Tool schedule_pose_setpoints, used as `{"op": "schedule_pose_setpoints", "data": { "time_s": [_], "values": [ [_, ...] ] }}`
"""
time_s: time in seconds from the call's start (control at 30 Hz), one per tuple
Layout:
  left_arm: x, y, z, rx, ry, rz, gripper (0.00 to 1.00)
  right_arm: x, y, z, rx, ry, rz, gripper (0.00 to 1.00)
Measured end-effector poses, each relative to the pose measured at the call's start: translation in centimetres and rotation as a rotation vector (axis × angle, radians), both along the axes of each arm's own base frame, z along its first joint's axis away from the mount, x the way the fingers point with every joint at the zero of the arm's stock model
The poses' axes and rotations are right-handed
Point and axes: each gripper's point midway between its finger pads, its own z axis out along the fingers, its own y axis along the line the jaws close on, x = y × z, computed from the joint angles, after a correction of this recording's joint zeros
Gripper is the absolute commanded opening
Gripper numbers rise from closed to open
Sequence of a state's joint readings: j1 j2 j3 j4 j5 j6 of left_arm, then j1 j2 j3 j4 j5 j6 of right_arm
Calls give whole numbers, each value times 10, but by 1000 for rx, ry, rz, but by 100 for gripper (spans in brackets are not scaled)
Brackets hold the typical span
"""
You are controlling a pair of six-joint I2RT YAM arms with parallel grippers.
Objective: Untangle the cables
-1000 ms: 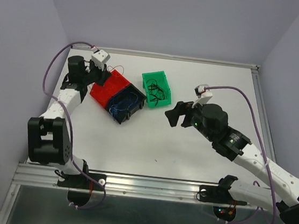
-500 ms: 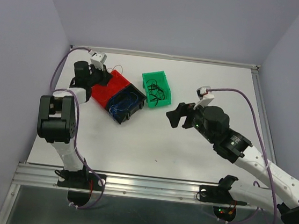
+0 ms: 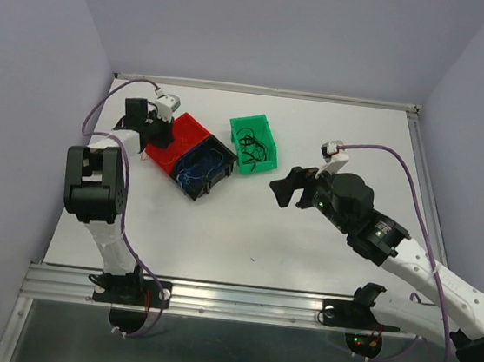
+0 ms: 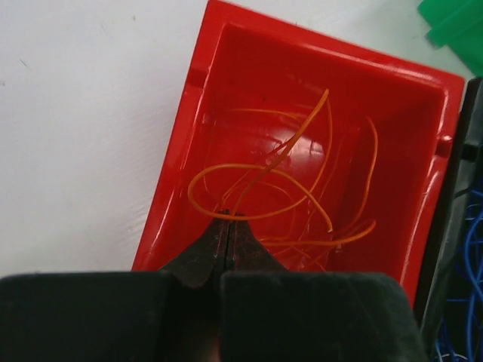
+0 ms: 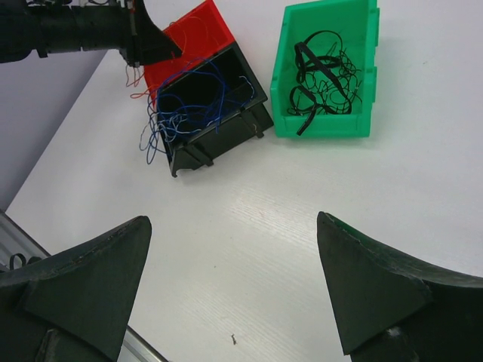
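The pinched cable loop is raised above the cable pieces that lie inside the red bin (image 3: 179,140), so the left gripper needs to go down deeper into the bin and let go of the loop.
Thin red cables (image 4: 260,217) lie looped in a red bin (image 4: 175,151), which also shows in the top view (image 3: 167,145). My left gripper (image 4: 228,217) is shut, its tips pinching one red cable loop over the bin's near end; it shows in the top view (image 3: 155,126) too. A few red strands (image 5: 134,75) hang below it outside the bin. Blue cables (image 5: 189,113) fill a black bin (image 3: 201,169). Black cables (image 5: 321,75) lie in a green bin (image 3: 265,131). My right gripper (image 5: 232,220) is open and empty above bare table, also seen in the top view (image 3: 283,186).
The three bins stand side by side at the back left of the white table (image 3: 322,243); the red and black ones touch. A small dark speck (image 5: 235,340) lies on the table. A metal rail (image 3: 237,301) runs along the near edge.
My left arm's elbow has swung up and in, and its gripper has shifted a little right over the red bin. The right arm has barely moved.
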State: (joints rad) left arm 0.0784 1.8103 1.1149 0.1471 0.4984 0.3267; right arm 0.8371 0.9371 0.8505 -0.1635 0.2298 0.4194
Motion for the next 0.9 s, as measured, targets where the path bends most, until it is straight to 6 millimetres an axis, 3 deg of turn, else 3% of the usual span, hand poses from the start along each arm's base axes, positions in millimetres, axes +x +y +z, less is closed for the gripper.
{"op": "schedule_pose_setpoints", "data": {
  "time_s": [0.13, 0.23, 0.4, 0.43, 0.53, 0.7, 0.77, 0.9],
  "values": [
    [-3, 0, -22, 75, 91, -30, 0, 0, 0, 0, 3, 2, -1, 95],
    [3, -11, -37, 138, 146, -60, 0, 0, 0, 0, 2, 2, -2, 96],
    [4, -37, -48, 216, 190, -105, 22, 0, -1, -3, -3, 5, -7, 95],
    [4, -40, -48, 230, 193, -111, 30, 0, -1, -6, -6, 9, -9, 95],
    [6, -38, -46, 253, 190, -101, 41, 0, -2, -9, -11, 16, -12, 95],
    [3, -24, -32, 291, 185, -65, 56, 1, -2, -9, -10, 15, -12, 96],
    [2, -23, -16, 296, 162, -60, 62, 1, -2, -9, -9, 15, -12, 96],
    [-2, -20, 23, 303, 100, -53, 84, 2, -2, -9, -7, 17, -21, 100]
  ]
}}
